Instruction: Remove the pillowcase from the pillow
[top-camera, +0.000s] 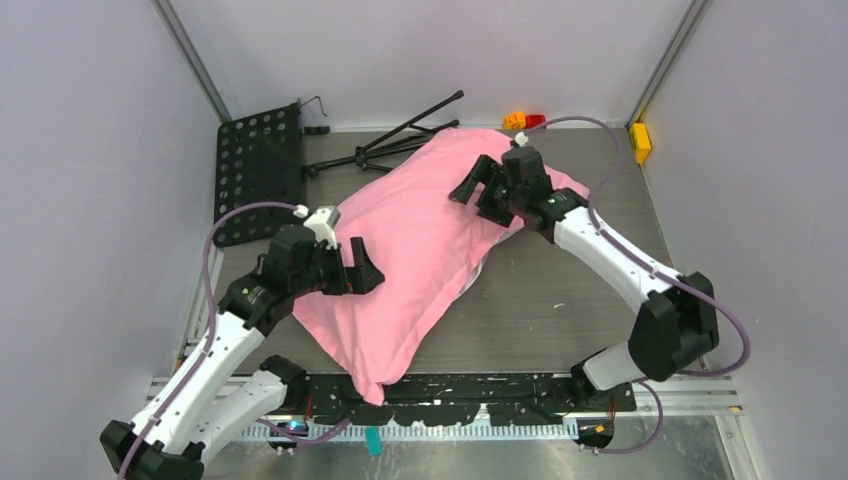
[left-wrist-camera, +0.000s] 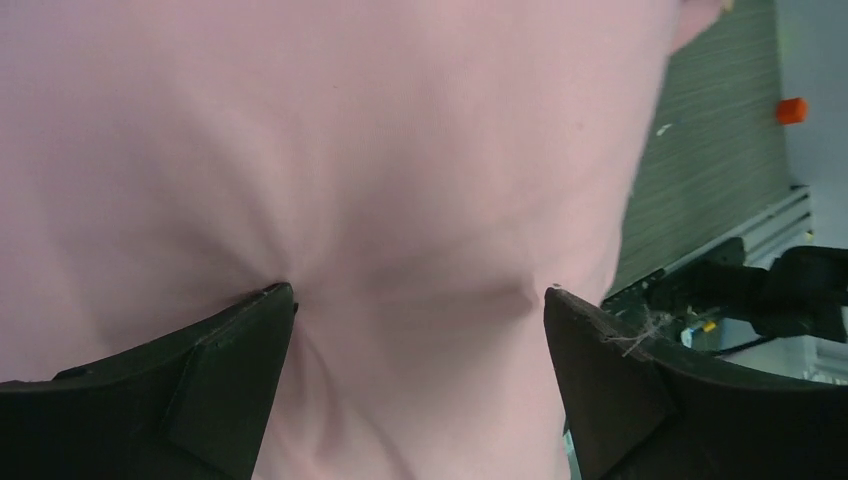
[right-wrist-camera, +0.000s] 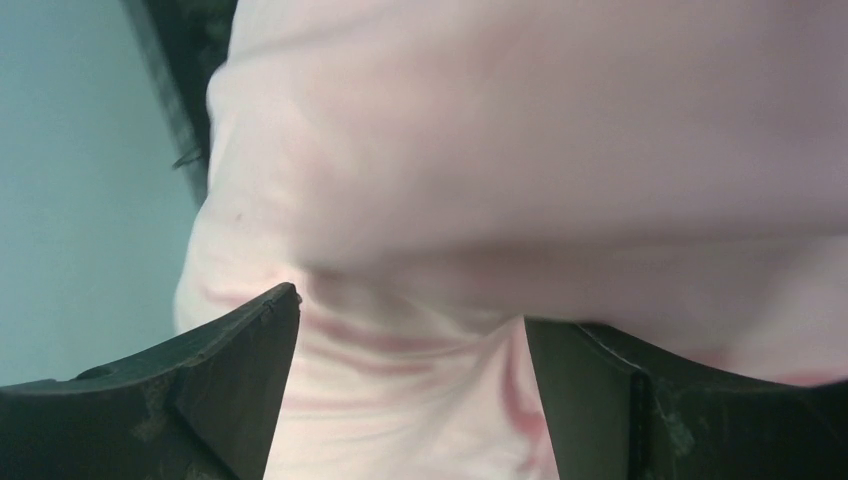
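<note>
The pillowcase's flat corner (top-camera: 567, 181) lies to the right in the top view, clear of the pillow's bulge, so my right gripper will move that way and down onto it next.
The pink pillowcase (top-camera: 420, 250) lies diagonally across the table, stuffed with the pillow. Only a small white edge of the pillow (top-camera: 481, 270) peeks out on the right side. My left gripper (top-camera: 367, 265) is open at the pillowcase's left edge. In the left wrist view the gripper (left-wrist-camera: 420, 295) has both tips pressed into the pink fabric (left-wrist-camera: 400, 150), denting it. My right gripper (top-camera: 480, 198) is open over the far end. In its wrist view the gripper (right-wrist-camera: 410, 305) straddles wrinkled pink fabric (right-wrist-camera: 400, 370), with a plump fold bulging above the tips.
A black perforated plate (top-camera: 258, 170) and a folded black tripod (top-camera: 400, 135) lie at the back left. Small orange and red blocks (top-camera: 522, 121) and a yellow block (top-camera: 640, 142) sit along the back edge. A black rail (top-camera: 480, 392) runs along the near edge.
</note>
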